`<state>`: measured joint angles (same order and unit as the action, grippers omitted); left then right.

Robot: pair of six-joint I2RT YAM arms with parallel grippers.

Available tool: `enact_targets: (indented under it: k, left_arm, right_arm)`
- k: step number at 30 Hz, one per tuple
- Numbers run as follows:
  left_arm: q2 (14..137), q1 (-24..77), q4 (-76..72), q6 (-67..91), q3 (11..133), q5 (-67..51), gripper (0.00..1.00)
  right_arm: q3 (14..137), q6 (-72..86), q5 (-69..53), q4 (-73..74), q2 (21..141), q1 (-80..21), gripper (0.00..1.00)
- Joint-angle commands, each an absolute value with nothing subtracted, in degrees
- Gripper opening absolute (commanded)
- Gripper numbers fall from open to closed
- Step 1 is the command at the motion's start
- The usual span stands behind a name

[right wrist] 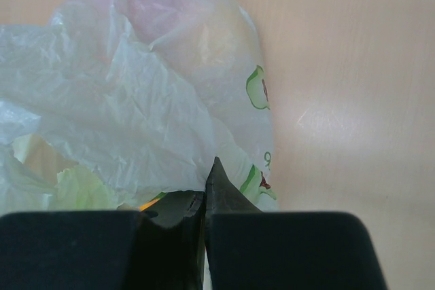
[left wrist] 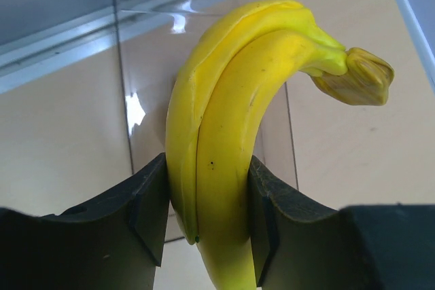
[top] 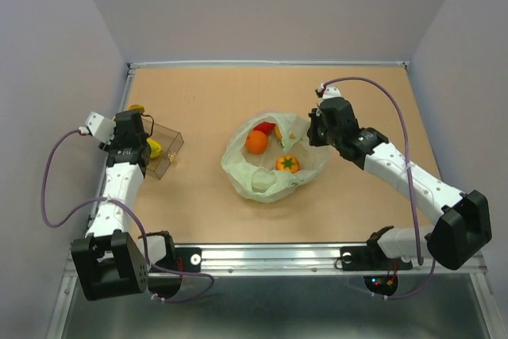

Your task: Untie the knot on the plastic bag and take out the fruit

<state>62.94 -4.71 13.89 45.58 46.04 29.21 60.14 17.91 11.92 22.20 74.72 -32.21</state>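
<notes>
The yellow banana (left wrist: pixel 231 147) is still above the clear box's rim, so the robot's left gripper will next go down toward the box's bottom and then open.
The pale green plastic bag (top: pixel 270 160) lies open mid-table; no tied knot shows. Inside it I see two orange round fruits (top: pixel 256 142) (top: pixel 287 163) and a red fruit (top: pixel 264 127). My right gripper (top: pixel 316 134) is shut on the bag's right edge; in the right wrist view its jaws (right wrist: pixel 205 191) pinch the thin film (right wrist: pixel 136 113). My left gripper (top: pixel 136 136) is shut on a yellow banana (left wrist: pixel 231 147) and holds it over the clear box (top: pixel 163 152) at the far left. In the top view the banana's brownish tip (top: pixel 136 108) shows behind the gripper.
The clear rigid box (left wrist: pixel 143 100) stands at the left edge near the side wall, with the yellow banana above it. Walls close in the table on the left, back and right. A metal rail (top: pixel 270 258) runs along the near edge.
</notes>
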Motion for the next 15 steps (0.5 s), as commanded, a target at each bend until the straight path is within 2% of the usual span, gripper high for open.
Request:
enact_targets:
  k: [1,6,9,11,15]
  left_arm:
    - [63.0,-9.9,8.7,45.0,44.4,27.7,0.01]
    - [69.4,-11.4,7.3,44.0,46.2,26.8,0.06]
    - [72.1,-11.4,6.8,43.9,46.6,27.4,0.16]
    - [72.9,-11.4,6.8,43.8,46.6,27.7,0.28]
    - [73.1,-11.5,7.5,42.9,46.4,27.1,0.58]
  right_arm:
    - [58.7,16.3,9.6,20.6,72.2,-32.1,0.01]
    - [57.8,15.7,8.7,20.6,70.7,-32.1,0.01]
    - [57.4,15.2,8.8,20.5,70.1,-32.1,0.01]
    - [57.3,15.1,8.9,20.6,70.0,-32.1,0.01]
    - [57.3,15.6,9.1,20.6,69.6,-32.1,0.01]
